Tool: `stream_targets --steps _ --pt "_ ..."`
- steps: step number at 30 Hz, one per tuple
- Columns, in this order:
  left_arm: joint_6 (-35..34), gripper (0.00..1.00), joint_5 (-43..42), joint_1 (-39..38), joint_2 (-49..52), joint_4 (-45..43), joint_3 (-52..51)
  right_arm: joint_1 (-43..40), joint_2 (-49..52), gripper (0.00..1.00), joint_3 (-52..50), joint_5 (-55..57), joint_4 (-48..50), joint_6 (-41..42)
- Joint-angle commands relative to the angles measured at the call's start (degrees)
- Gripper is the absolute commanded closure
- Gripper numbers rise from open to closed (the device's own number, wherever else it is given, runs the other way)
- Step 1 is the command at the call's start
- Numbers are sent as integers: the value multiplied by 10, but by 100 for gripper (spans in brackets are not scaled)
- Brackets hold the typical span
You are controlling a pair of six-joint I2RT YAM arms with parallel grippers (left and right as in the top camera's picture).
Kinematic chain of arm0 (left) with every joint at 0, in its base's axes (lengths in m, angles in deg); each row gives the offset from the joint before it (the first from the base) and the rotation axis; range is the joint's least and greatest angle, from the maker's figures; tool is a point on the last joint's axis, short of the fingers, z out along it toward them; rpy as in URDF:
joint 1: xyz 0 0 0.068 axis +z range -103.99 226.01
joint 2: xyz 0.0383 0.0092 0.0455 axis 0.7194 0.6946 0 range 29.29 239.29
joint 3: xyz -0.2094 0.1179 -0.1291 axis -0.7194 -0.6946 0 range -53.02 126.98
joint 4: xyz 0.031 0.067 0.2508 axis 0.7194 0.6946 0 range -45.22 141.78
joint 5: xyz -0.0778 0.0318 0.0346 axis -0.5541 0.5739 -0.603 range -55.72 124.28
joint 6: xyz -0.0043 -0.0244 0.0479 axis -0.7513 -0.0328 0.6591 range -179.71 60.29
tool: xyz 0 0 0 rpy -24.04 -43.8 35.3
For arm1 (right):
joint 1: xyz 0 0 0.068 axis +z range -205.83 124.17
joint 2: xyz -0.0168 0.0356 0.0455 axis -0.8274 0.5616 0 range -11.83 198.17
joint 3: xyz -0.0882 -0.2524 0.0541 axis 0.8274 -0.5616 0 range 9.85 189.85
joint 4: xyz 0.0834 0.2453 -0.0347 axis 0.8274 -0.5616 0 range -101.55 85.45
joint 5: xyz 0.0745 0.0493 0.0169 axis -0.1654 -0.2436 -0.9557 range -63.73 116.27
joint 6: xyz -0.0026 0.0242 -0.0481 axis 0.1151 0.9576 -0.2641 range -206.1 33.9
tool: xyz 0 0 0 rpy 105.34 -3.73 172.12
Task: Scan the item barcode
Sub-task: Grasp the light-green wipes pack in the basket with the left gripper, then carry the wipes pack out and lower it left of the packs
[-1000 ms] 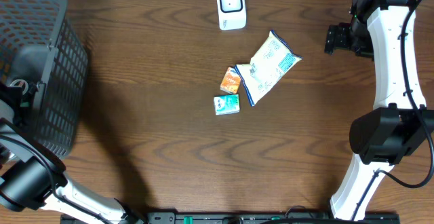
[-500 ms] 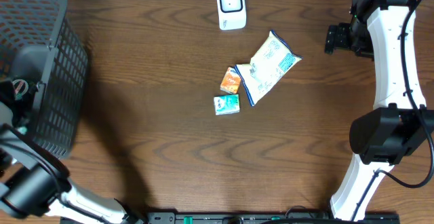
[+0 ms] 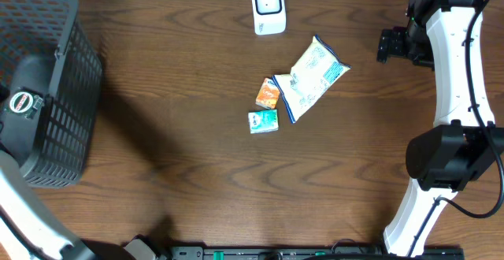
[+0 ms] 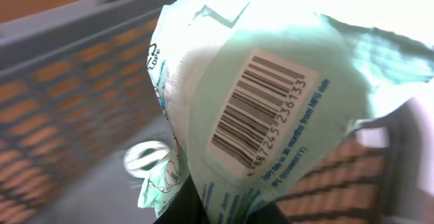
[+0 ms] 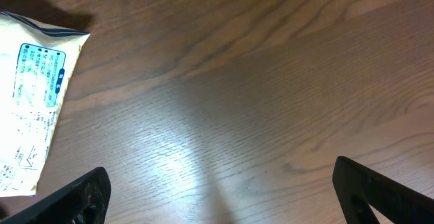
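Note:
My left gripper swings away from the basket next, then goes down beside the small orange packet and green box.
A pale green packet fills the left wrist view, its white barcode label facing the camera. My left gripper is shut on the packet's lower edge, over the dark mesh basket at the table's left. From overhead the packet is out of frame. The white scanner stands at the table's far edge, in the middle. My right gripper hangs open above bare wood at the far right, with nothing between its fingers.
A white and blue snack bag, a small orange packet and a small green box lie together mid-table. The corner of the snack bag shows in the right wrist view. The basket wall stands behind the held packet.
My left gripper has closed on the green packet, and the left arm has risen over the basket. The right arm and the table items have not moved.

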Motion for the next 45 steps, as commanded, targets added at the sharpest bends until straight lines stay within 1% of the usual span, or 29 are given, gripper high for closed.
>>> stream_targets --steps 1,4,10,14,16,18,20,23,25,30,36,37,38,39,44,45 --pt "-81 93 -131 -35 -30 -10 5 -1 -10 1 10 7 0 9" --pt "-81 93 -171 -85 -53 -12 5 -2 -10 1 10 7 0 9" --pt "-80 93 -213 -223 -75 -3 5 -1 -10 1 10 7 0 9" --pt "-80 93 -210 -322 -68 43 5 -1 -10 1 10 7 0 9" --pt "-80 93 -192 -372 -57 75 5 -2 -10 1 10 7 0 9" --pt "-80 92 -156 -423 -40 116 5 -2 -10 1 10 7 0 9" --pt "-80 92 -99 -468 -22 149 5 -2 -10 1 10 7 0 9" --pt "-80 92 9 -532 14 181 5 -1 -10 1 10 7 0 9" --pt "-80 93 48 -568 44 184 5 -2 -10 1 10 7 0 9" --pt "-80 92 64 -627 120 170 5 -1 -10 1 10 7 0 9" --pt "-80 92 97 -659 205 169 5 -1 -10 1 10 7 0 9" --pt "-80 90 97 -661 217 169 5 -1 -10 1 10 7 0 9" --pt "-80 83 97 -663 227 169 5 -1 -10 1 10 7 0 9" --pt "-80 68 97 -665 238 169 5 -1 -10 1 10 7 0 9" --pt "-80 66 97 -667 256 168 5 -1 -10 1 10 7 0 9" --pt "-80 61 95 -667 256 164 5 -2 -10 1 10 7 0 9"
